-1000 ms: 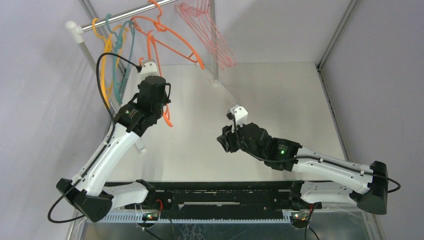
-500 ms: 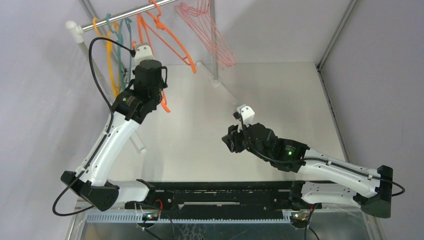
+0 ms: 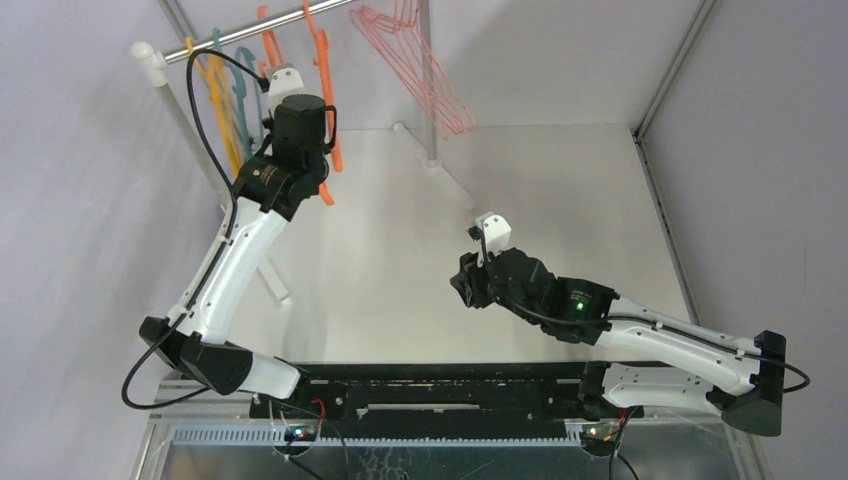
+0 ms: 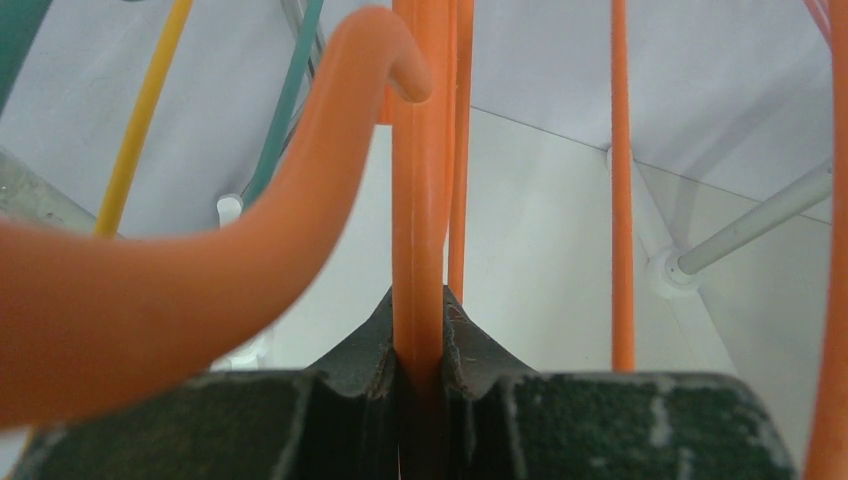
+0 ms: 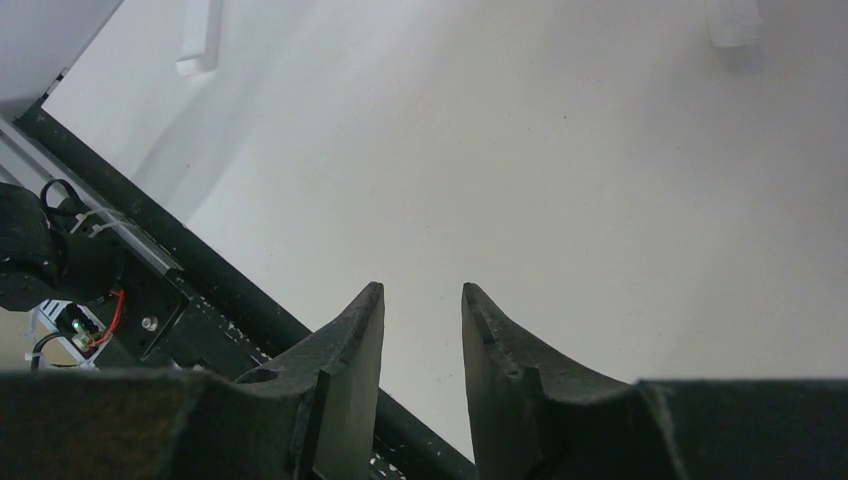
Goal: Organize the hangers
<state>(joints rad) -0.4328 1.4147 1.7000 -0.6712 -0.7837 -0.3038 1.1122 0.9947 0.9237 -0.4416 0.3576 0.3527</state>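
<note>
My left gripper is holding its orange hanger and should next move outward to hook and release it, since the bare silver bar beside the teal hanger is outward of the gripper.
My left gripper (image 3: pixel 290 95) is raised to the silver rail (image 3: pixel 280 22) and shut on the thin bar of an orange hanger (image 3: pixel 328 110). In the left wrist view the jaws (image 4: pixel 418 305) pinch that orange bar (image 4: pixel 418 200), and a blurred orange hook (image 4: pixel 360 60) curves across close in front. A second orange hanger (image 3: pixel 268 45), a yellow hanger (image 3: pixel 214 95) and a teal hanger (image 3: pixel 243 85) hang on the rail beside it. Pale pink hangers (image 3: pixel 420 70) hang further right. My right gripper (image 3: pixel 466 285) is open and empty over the table (image 5: pixel 422 295).
The rail rests on a white post (image 3: pixel 160 70) at the left and a second post whose foot (image 3: pixel 432 165) stands on the table. Grey walls enclose the left, back and right. The black base frame (image 3: pixel 440 385) runs along the near edge.
My left gripper has moved up and back to the rail with the orange hanger, which it still holds. The right arm has drawn back slightly.
</note>
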